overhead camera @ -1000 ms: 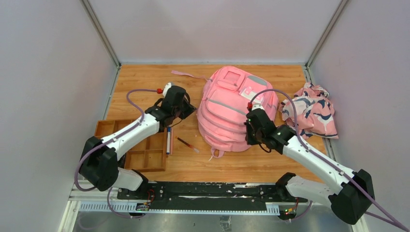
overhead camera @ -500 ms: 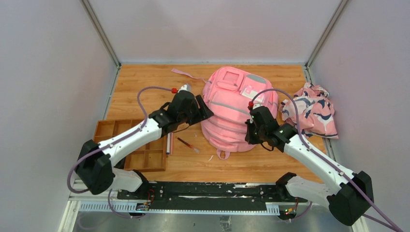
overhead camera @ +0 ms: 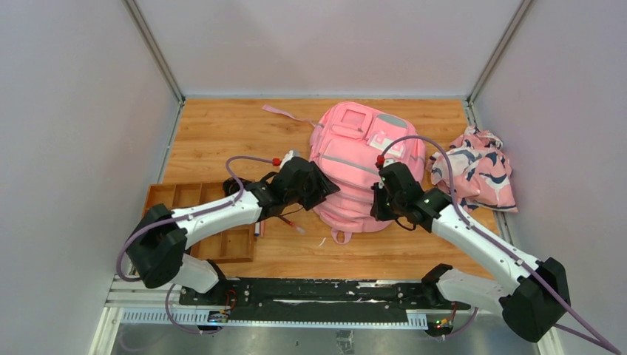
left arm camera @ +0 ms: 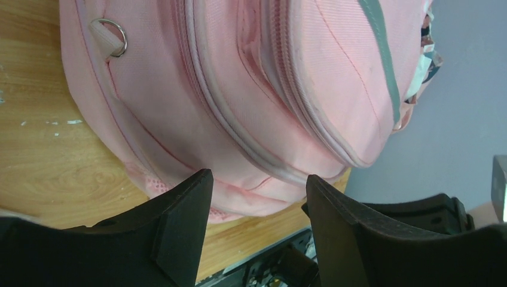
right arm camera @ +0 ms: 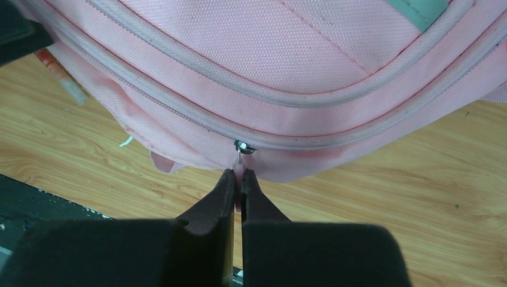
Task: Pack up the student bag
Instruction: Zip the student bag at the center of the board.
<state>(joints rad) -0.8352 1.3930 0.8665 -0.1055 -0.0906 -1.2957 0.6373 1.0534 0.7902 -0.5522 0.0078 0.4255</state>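
Note:
The seam goes on past the slider, so my right gripper will pull the slider's pull outward and to the right in the top view, then let go of it.
The student bag (overhead camera: pixel 353 159), a pink backpack with grey trim, lies flat in the middle of the wooden table. My left gripper (overhead camera: pixel 326 194) is at its near-left edge. In the left wrist view this gripper (left arm camera: pixel 258 179) is open, its jaws apart just in front of the bag's rounded side (left arm camera: pixel 251 89) with nothing between them. My right gripper (overhead camera: pixel 378 213) sits at the bag's near-right edge. In the right wrist view it (right arm camera: pixel 237 174) is shut on the pink zipper pull (right arm camera: pixel 240 156) hanging from the slider on the bag's seam (right arm camera: pixel 269 48).
A wooden compartment tray (overhead camera: pixel 214 238) sits at the near left. A thin red pen (overhead camera: pixel 290 222) lies beside it, partly under my left arm. A pink cloth with a navy-white pattern (overhead camera: pixel 480 174) is bunched at the right wall. A pink strap (overhead camera: pixel 285 114) trails at the back.
My left arm has swung right from beside the tray to the bag's near-left edge, and its gripper has opened. The right gripper has kept its hold at the bag's near edge.

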